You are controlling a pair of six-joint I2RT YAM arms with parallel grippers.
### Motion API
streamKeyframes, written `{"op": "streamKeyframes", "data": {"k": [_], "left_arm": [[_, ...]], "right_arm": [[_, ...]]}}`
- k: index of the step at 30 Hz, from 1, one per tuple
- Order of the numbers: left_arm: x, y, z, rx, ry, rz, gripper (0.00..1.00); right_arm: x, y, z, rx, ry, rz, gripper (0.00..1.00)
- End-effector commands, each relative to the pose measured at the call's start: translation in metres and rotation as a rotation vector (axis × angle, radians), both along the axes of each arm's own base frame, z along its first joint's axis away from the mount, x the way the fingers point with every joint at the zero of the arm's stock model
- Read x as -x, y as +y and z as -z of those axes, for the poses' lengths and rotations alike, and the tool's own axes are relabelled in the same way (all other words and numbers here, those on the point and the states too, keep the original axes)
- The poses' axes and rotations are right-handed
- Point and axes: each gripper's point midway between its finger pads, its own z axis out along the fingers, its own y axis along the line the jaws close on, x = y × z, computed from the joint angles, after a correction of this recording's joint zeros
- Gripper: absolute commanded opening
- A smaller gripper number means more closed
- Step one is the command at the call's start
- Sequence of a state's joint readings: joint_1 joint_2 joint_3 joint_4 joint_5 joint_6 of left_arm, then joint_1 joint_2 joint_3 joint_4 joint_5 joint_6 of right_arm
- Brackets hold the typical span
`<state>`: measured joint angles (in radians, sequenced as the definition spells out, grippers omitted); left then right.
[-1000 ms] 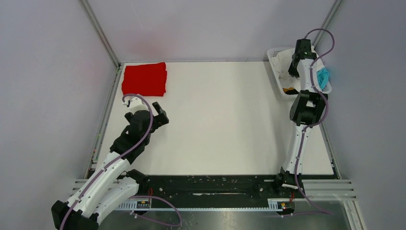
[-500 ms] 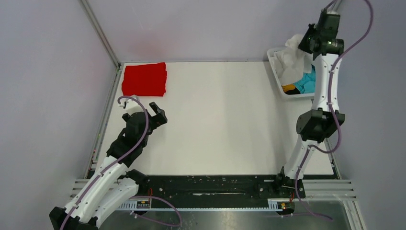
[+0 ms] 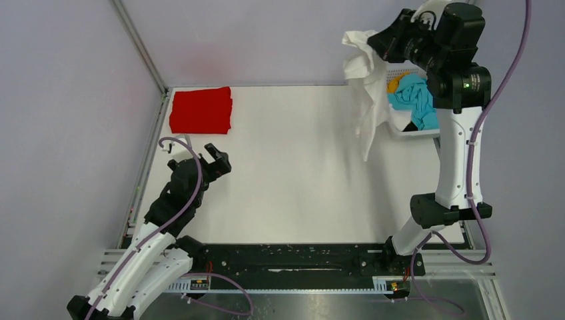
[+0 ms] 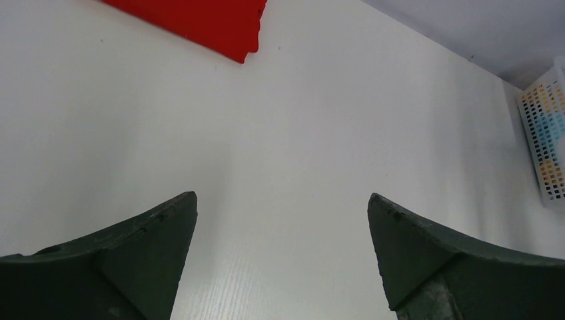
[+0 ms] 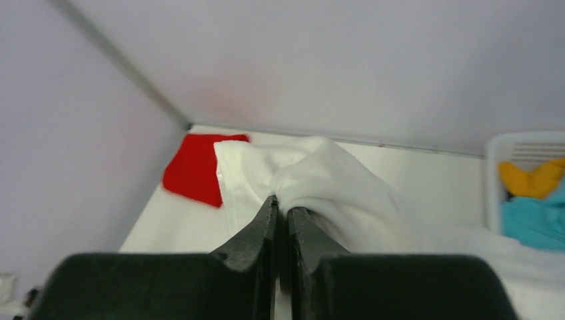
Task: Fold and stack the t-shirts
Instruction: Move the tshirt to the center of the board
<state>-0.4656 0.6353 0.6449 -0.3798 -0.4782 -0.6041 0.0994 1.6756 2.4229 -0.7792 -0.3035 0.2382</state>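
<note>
The table is open between the basket and the red t-shirt [image 3: 201,110], so I will use my right gripper to swing the white t-shirt toward my left gripper, then down and back.
My right gripper [image 3: 374,40] is shut on the white t-shirt [image 3: 368,93] and holds it high above the table's back right; the cloth hangs down from the jaws. In the right wrist view the gripper [image 5: 282,203] pinches a bunched fold of the white shirt [image 5: 333,187]. A folded red t-shirt [image 3: 201,110] lies flat at the back left corner; it also shows in the left wrist view [image 4: 200,23] and the right wrist view [image 5: 193,170]. Teal [image 3: 414,100] and orange-yellow [image 3: 394,82] shirts lie in the basket. My left gripper [image 3: 214,159] is open and empty over bare table [image 4: 283,200].
The white lattice basket [image 3: 416,131] stands at the back right edge, partly hidden by the white shirt and the right arm; its wall shows in the left wrist view [image 4: 543,133]. Metal frame posts and grey walls close in the table on three sides.
My right arm has lifted the white shirt out of the basket and swung it up and left. My left gripper has barely moved.
</note>
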Motion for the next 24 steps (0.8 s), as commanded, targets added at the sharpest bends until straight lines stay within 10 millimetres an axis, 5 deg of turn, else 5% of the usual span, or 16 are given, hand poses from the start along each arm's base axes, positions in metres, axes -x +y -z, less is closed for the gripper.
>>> {"op": "streamKeyframes", "data": {"k": [1, 7, 12, 18, 22, 24], "left_arm": [[0.002, -0.002, -0.008, 0.036, -0.035, 0.006, 0.99], [0.007, 0.001, -0.01, 0.048, -0.027, -0.008, 0.99], [0.012, 0.01, -0.013, 0.064, -0.019, -0.053, 0.99], [0.015, 0.01, -0.01, 0.1, -0.004, -0.07, 0.99], [0.012, 0.0, 0.003, 0.124, 0.045, -0.047, 0.99], [0.01, -0.004, 0.016, 0.114, 0.109, -0.049, 0.99]], "right_arm": [[0.077, 0.085, -0.042, -0.072, -0.094, -0.386, 0.0], [0.148, 0.154, -0.064, -0.105, -0.149, -0.694, 0.0], [0.155, 0.154, -0.045, -0.076, -0.086, -0.682, 0.0], [0.098, 0.077, 0.1, 0.156, 0.189, -0.14, 0.08], [0.086, 0.03, 0.247, 0.117, 0.517, 0.08, 0.15], [0.086, 0.005, 0.31, 0.118, 0.663, 0.193, 0.35]]}}
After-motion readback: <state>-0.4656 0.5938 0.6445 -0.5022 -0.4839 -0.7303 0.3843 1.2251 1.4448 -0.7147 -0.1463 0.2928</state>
